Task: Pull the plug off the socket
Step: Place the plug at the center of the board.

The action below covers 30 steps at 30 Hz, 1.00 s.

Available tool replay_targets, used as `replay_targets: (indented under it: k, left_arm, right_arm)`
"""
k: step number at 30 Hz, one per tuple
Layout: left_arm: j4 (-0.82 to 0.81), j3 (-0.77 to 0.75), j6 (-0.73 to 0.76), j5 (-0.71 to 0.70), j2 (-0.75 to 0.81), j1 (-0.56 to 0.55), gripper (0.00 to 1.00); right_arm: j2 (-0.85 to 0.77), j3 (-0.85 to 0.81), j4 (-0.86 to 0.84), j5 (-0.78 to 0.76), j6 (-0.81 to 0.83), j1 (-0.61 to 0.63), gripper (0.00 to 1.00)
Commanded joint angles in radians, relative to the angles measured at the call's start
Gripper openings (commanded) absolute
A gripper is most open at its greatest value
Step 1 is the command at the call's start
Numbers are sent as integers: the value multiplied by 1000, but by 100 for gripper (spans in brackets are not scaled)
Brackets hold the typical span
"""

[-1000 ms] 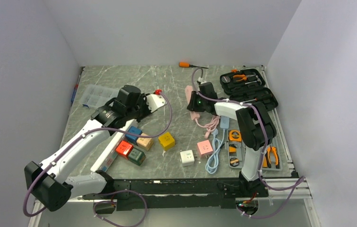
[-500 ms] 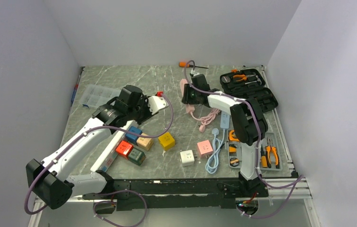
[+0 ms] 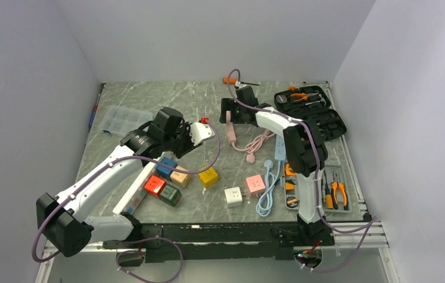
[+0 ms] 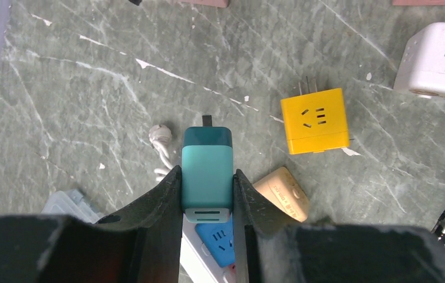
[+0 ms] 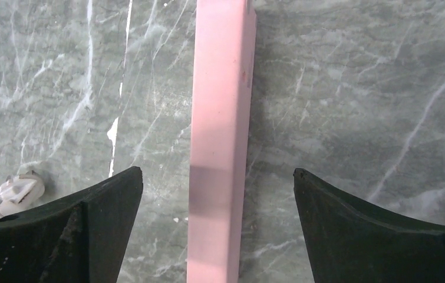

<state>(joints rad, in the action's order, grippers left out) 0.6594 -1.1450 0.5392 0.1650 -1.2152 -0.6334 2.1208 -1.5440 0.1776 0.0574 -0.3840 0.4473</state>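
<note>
The bare tabletop past the yellow adapter lies below my left gripper, to its right in the top view, so the gripper next moves past the adapter and down to release.
My left gripper (image 4: pixel 207 172) is shut on a teal plug (image 4: pixel 207 162), which hangs above the table with a bare metal prong showing at its far end. Below it lies the white socket strip (image 4: pixel 199 259) with a blue plug (image 4: pixel 217 239) seated in it. In the top view the left gripper (image 3: pixel 178 143) hovers over the far end of that strip (image 3: pixel 140 186), and the arm hides the teal plug. My right gripper (image 5: pixel 217 171) stands wide open astride a pink power strip (image 5: pixel 220 141) that lies on the table, touching neither finger; it is at the back centre (image 3: pixel 227 115).
Cube adapters sit around the white strip: tan (image 3: pixel 180 177), yellow (image 3: pixel 207 175), red (image 3: pixel 155 185), dark green (image 3: pixel 170 195), white (image 3: pixel 233 196) and pink (image 3: pixel 255 184). A blue strip with its cord (image 3: pixel 270 188), a black tool case (image 3: pixel 309 109), a clear box (image 3: pixel 122 119) and an orange screwdriver (image 3: pixel 230 80) lie further out.
The right gripper opened wide and let go of the pink strip while swinging left and toward the back. The left arm drifted slightly right, still holding the teal plug.
</note>
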Motion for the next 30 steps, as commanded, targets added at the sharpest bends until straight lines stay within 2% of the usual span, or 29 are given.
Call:
replay_targets:
  k: [1,4,7,12,17,26,28,30]
  left_arm:
    - [-17,-38,28,43,-45,-40,0]
    - [-11,-79,34,51,-122,-79,0]
    - [0,-153,25,68,-237,-113,0]
    - [37,-320,5,103,-470,-161,0]
    - [67,-423,-14,139,-669,-197,0]
    - [1,-488,-81,212,-812,-218,0]
    - [-13,-500,-103,233,-832,-220,6]
    - [-28,-503,-117,246,-847,-223,20]
  right_arm:
    - [-167,-58,41,-48,-11,-24,100]
    - [-278,-42,88,-57,-43,-62,100]
    - [-412,27,131,-135,-87,-105,100]
    - [-706,287,109,-228,-167,-152,100]
    - [-940,441,135,-288,-211,-156,100]
    - [-1090,530,218,-342,-202,-156,100]
    - [-1114,552,217,-341,-207,-155,100]
    - [-1126,563,221,-341,-206,-156,100]
